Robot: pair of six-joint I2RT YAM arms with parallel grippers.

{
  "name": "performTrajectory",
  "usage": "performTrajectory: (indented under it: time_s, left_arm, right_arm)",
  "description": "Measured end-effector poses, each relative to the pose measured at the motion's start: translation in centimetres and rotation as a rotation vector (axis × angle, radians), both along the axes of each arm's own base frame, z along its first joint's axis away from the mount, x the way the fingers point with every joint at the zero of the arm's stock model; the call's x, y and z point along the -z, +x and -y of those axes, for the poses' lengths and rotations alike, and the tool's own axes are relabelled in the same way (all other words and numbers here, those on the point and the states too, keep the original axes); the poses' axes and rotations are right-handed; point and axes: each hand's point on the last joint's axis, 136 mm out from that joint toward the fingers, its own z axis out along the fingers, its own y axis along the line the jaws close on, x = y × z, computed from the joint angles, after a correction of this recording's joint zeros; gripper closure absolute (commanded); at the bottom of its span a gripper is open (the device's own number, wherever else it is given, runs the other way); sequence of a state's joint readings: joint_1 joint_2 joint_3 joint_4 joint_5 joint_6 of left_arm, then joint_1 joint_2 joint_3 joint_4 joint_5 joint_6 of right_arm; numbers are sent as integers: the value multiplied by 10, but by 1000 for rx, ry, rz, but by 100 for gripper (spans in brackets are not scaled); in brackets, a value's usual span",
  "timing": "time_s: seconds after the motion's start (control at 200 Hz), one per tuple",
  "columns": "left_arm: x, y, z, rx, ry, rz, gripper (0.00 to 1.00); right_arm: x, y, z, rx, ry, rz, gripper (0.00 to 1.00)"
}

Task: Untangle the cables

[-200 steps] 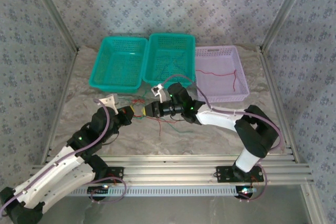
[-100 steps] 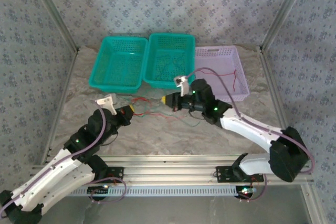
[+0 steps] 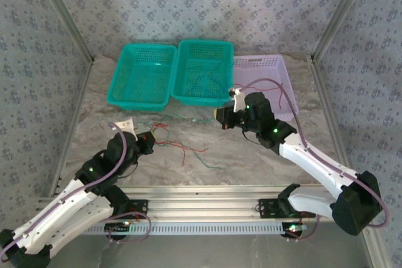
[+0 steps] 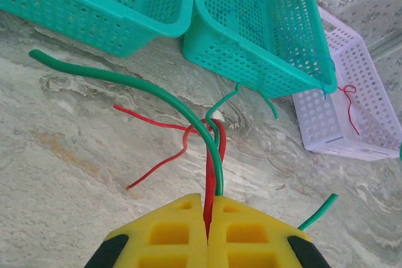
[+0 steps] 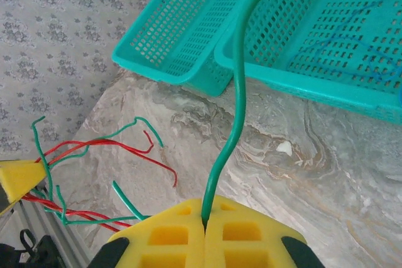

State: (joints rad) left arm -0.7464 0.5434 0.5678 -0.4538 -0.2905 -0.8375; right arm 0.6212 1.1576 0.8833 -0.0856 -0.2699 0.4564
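I need to carry my right gripper outward and across past the middle basket, over the empty teal basket [image 3: 143, 76] [image 5: 182, 26], to release the green cable, since the middle basket holds blue.
A tangle of red and green cables [image 3: 182, 145] lies on the marble table between the arms. My left gripper [image 3: 149, 142] is at its left end, shut [image 4: 208, 202] on a red cable [image 4: 210, 174] and a green cable [image 4: 125, 78] that run out from between its yellow pads. My right gripper [image 3: 221, 116] hangs in front of the middle basket, shut [image 5: 205, 211] on a single green cable [image 5: 237, 111] that rises toward that basket. In the right wrist view the rest of the tangle [image 5: 94, 145] spreads at the left, beside the left gripper's yellow pad [image 5: 16, 177].
Two teal baskets [image 3: 138, 101] [image 3: 198, 100] and a lavender basket [image 3: 259, 58] stand in a row at the back. The middle one holds blue cables [image 5: 352, 36]; the lavender one holds a red cable [image 3: 276, 89]. An aluminium rail [image 3: 207, 196] runs along the near edge.
My right gripper has closed and swung right and back toward the baskets, pulling a green cable with it. The tangle has stretched out. My left gripper has drawn back slightly, still shut.
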Motion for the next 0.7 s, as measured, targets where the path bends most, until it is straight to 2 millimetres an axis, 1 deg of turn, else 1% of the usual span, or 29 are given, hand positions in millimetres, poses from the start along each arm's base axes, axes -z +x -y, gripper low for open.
performTrajectory:
  time_s: [0.045,0.115,0.21,0.275,0.31,0.375,0.445,0.51,0.58,0.59,0.615,0.7]
  left_arm:
    - [0,0,-2,-8,8,5,100]
    - [1,0,-7,-18,33,9,100]
    - [1,0,-14,-36,69,18,100]
    - [-2,1,-18,-48,89,29,100]
    - [-3,1,-20,-55,98,32,100]
    - [-5,1,-24,-67,109,41,100]
    - [-7,1,-27,-78,119,50,100]
    - [-6,1,-30,-87,130,53,100]
    - [-5,1,-32,-91,146,50,100]
    - [-5,1,-33,-92,148,50,100]
    - [-4,0,-33,-92,151,49,100]
    - [-4,0,-34,-95,162,50,100]
  right_arm:
    - [-7,5,-6,-16,-12,-3,100]
    - [-23,20,-21,-44,-31,-16,100]
    - [-47,51,-51,-83,-40,-16,100]
    - [-55,68,-70,-102,-48,-23,100]
    - [-57,76,-82,-121,-54,-34,100]
    - [-57,87,-105,-162,-69,-57,100]
    - [-56,99,-136,-214,-80,-73,100]
    - [-52,108,-162,-256,-88,-89,100]
    - [-44,115,-187,-302,-89,-107,100]
    - [-40,116,-190,-309,-90,-113,100]
    - [-38,118,-196,-318,-90,-118,100]
    - [-18,124,-216,-354,-80,-150,100]
